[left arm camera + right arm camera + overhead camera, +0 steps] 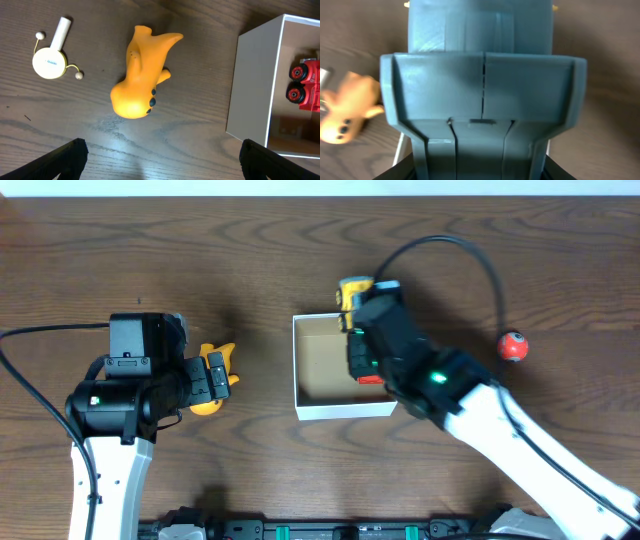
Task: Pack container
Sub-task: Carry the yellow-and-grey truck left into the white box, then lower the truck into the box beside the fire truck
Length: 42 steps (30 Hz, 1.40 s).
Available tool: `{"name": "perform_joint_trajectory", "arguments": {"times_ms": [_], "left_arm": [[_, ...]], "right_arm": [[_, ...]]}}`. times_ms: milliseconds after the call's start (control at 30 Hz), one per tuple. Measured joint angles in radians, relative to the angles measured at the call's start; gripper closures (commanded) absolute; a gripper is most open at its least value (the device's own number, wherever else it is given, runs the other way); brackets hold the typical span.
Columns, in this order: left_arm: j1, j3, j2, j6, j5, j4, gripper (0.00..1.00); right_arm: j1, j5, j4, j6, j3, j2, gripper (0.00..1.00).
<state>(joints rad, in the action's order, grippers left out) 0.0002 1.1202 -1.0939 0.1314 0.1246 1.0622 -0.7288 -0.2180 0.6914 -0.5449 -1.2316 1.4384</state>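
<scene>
The blue-grey toy will go beside the red truck, where the bottom of the container is bare. My right gripper will next move back from the container's far side, go down into the container [300, 370] and release the toy there.
The container [300, 370], a white-walled box with a brown inside, stands mid-table and holds a red toy truck [372, 379]. My right gripper [362, 320] is over its far edge, shut on a blue-grey toy [482, 85] that fills the right wrist view; a yellow part [352, 288] sticks out past the box's far wall. My left gripper [162, 160] is open and empty, above the table. An orange toy [140, 75] lies ahead of it, left of the container [255, 85]. The red truck [306, 80] also shows there.
A red ball [513, 346] lies to the right of the box. A small white round toy with a handle and yellow strings [50, 59] lies to the left of the orange toy. The orange toy also shows in the right wrist view [347, 110].
</scene>
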Motion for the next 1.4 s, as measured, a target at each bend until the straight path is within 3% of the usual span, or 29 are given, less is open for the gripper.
{"name": "perform_joint_trajectory", "arguments": {"times_ms": [233,500,900,1400], "left_arm": [[0.000,0.000,0.000,0.000,0.000,0.000,0.02],[0.000,0.000,0.000,0.000,0.000,-0.003,0.02],[0.000,0.000,0.000,0.000,0.000,-0.005,0.02],[0.000,0.000,0.000,0.000,0.000,-0.004,0.02]], "right_arm": [[-0.017,-0.036,0.022,-0.053,-0.095,0.174,0.99],[-0.028,-0.041,0.072,-0.119,-0.102,0.256,0.98],[-0.115,0.001,0.105,-0.221,-0.103,0.305,0.99],[-0.117,0.024,0.151,-0.380,-0.103,0.408,0.99]]}}
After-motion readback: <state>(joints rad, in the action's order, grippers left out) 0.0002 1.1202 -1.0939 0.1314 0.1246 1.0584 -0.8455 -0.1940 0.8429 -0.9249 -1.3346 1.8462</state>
